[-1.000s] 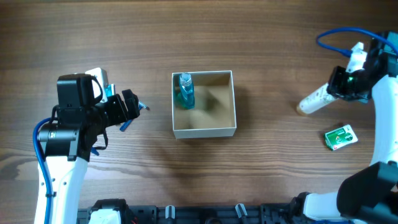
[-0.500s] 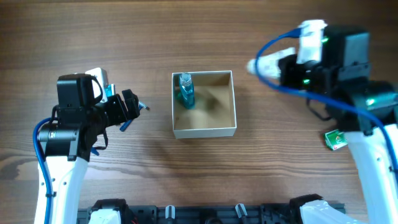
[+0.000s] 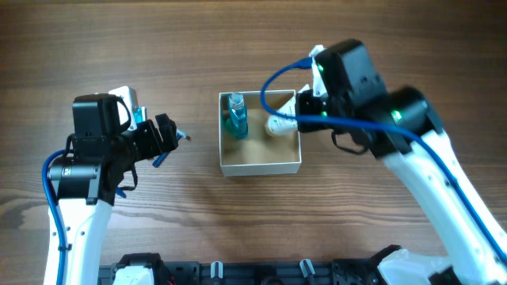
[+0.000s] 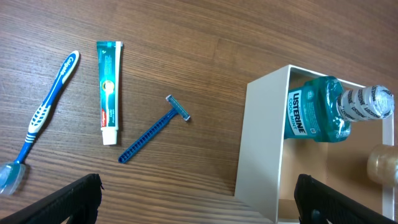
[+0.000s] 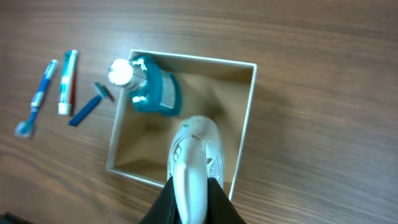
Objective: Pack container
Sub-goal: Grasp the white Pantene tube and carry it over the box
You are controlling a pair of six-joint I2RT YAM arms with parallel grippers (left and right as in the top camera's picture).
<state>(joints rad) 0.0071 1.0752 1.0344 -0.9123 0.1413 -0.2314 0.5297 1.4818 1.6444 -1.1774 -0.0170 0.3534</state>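
Next, the right gripper moves outward and down into the bare gap on the container's bottom beside the mouthwash bottle near its far side and releases the white tube (image 3: 278,125).
The container (image 3: 261,167) is a square cardboard box with white walls and a tan inside, at the table's middle. A teal mouthwash bottle (image 3: 236,116) stands in its left part. My right gripper (image 3: 303,113) is shut on a white tube (image 3: 278,125) and holds it above the box's right half. In the right wrist view the tube (image 5: 196,152) points from the jaws (image 5: 189,200) over the container (image 5: 247,118), next to the bottle (image 5: 151,87). My left gripper (image 3: 171,138) is open and empty, left of the box. It also shows in the left wrist view (image 4: 199,211).
A blue toothbrush (image 4: 46,106), a toothpaste tube (image 4: 109,92) and a blue razor (image 4: 155,127) lie on the wood left of the container wall (image 4: 261,143). They also show in the right wrist view at the upper left: toothbrush (image 5: 38,96), toothpaste (image 5: 67,81), razor (image 5: 87,107).
My right arm has swung from the far right to over the container, carrying the white tube. The left arm has not moved.
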